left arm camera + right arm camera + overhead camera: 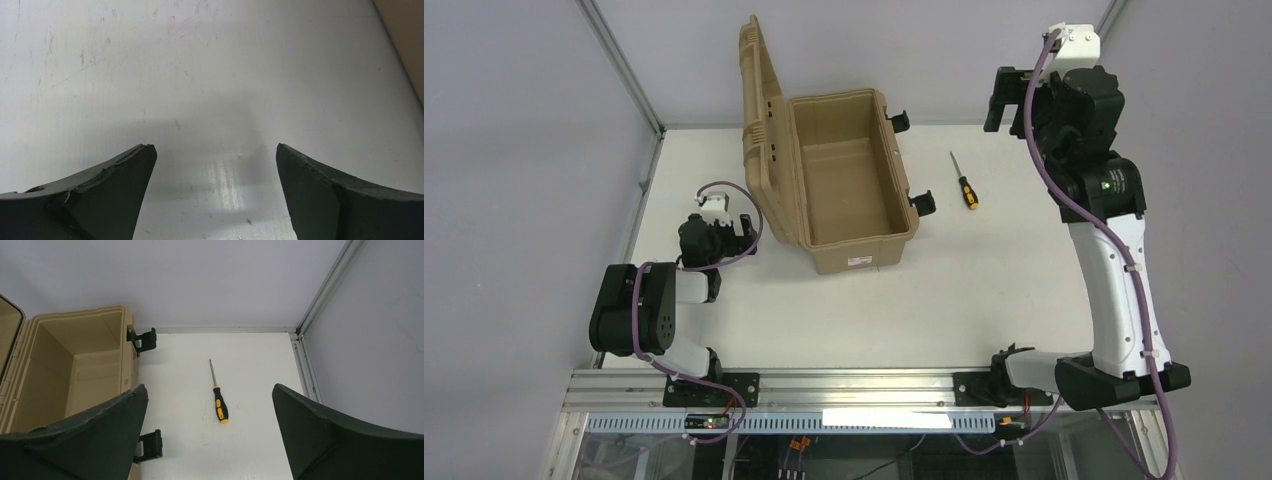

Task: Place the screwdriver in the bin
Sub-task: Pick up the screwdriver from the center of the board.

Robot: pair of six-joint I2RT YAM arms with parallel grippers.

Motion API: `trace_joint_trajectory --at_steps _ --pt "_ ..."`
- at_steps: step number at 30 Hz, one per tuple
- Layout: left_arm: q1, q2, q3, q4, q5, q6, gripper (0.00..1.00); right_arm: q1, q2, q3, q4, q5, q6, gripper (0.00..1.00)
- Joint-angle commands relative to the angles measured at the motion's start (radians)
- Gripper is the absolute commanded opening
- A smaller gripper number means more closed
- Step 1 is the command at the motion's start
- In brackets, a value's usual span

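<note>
My right gripper moves far down onto the screwdriver's black-and-yellow handle [967, 192] [220, 404] next and closes there. It lies on the tabletop far below my open fingers.
The screwdriver [965, 182], with a thin metal shaft and a black-and-yellow handle, lies flat on the white table to the right of the bin. It also shows in the right wrist view [220, 406], tip pointing away. The bin [861, 252] is a tan hard case that stands open, with its inside bare and its ribbed lid [762, 130] upright on the left. My right gripper [1004, 100] is open and empty, held high above the table beyond the screwdriver; in its wrist view [210, 386] the screwdriver lies between the fingers, far below. My left gripper [742, 226] is open and empty, low over bare table [215, 147], left of the bin.
Two black latches [898, 120] [923, 203] stick out of the bin's right side, toward the screwdriver. The bin's wall [75, 322] and a latch [142, 338] show in the right wrist view. An enclosure wall and an aluminium frame post [325, 290] stand at the table's far right corner.
</note>
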Motion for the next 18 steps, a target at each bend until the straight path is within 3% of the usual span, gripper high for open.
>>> trace_joint_trajectory --at_steps 1,7,18 --pt "-0.008 -0.027 0.000 0.015 -0.019 -0.008 0.99 -0.005 0.034 0.116 -0.083 0.010 -0.017 1.00" --pt "-0.008 -0.027 0.000 0.015 -0.019 -0.008 0.99 -0.011 0.092 0.157 -0.117 0.020 -0.024 1.00" --pt "-0.007 -0.027 0.001 0.015 -0.019 -0.008 0.99 -0.125 0.316 0.195 -0.105 -0.115 0.047 0.99"
